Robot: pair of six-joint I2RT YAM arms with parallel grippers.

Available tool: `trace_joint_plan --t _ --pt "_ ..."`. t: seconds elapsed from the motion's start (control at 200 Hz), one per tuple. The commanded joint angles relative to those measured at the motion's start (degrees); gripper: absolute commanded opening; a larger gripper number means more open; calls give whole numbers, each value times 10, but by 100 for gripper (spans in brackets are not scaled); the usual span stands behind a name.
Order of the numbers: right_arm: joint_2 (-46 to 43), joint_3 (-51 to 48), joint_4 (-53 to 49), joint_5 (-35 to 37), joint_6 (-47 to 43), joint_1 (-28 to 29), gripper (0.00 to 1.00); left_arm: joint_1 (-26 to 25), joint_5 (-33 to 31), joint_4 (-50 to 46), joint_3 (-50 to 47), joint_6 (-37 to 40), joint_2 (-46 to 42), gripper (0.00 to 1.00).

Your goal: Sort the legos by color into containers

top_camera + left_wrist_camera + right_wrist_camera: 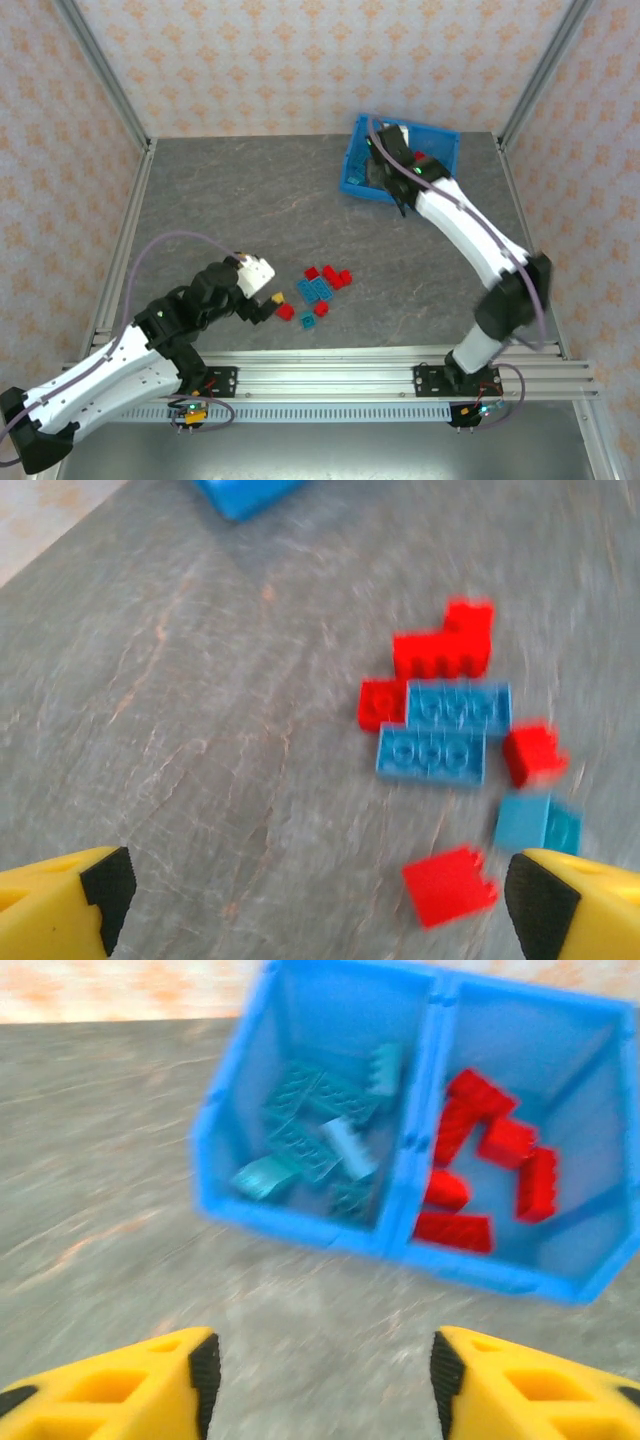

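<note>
My left gripper should turn while lowering over the lone red brick (286, 312), angled beside one finger, then close on its sides.
A loose cluster of legos (320, 288) lies on the grey table in front of the left arm. Through the left wrist camera I see two flat blue bricks (432, 755), a red group (440, 650), a small light blue brick (538, 822) and one red brick (450, 885) lying just inside the right fingertip (540, 910). My left gripper (320, 910) (268, 305) is open over bare table, holding nothing. The blue bin (434, 137) stands at the back right. Its left compartment (320, 1130) holds blue bricks and its right compartment (490, 1160) holds red ones. My right gripper (320, 1370) (397, 192) is open and empty, just in front of the bin.
Patterned walls and metal frame posts (110, 90) close in the table on three sides. A corner of the bin (245, 492) shows at the top of the left wrist view. Wide grey table (230, 200) lies between the brick cluster and the bin.
</note>
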Motion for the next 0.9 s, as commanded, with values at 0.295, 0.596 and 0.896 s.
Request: trace_joint_plan --t 0.295,0.596,0.896 --pt "-421 -320 -163 -413 78 10 91 -6 16 -124 39 -419 150 96" --pt "-444 -376 -138 -469 73 10 99 -11 68 -81 37 -399 285 94" --pt "-421 -392 -91 -411 70 10 99 -12 100 -19 78 -394 467 76"
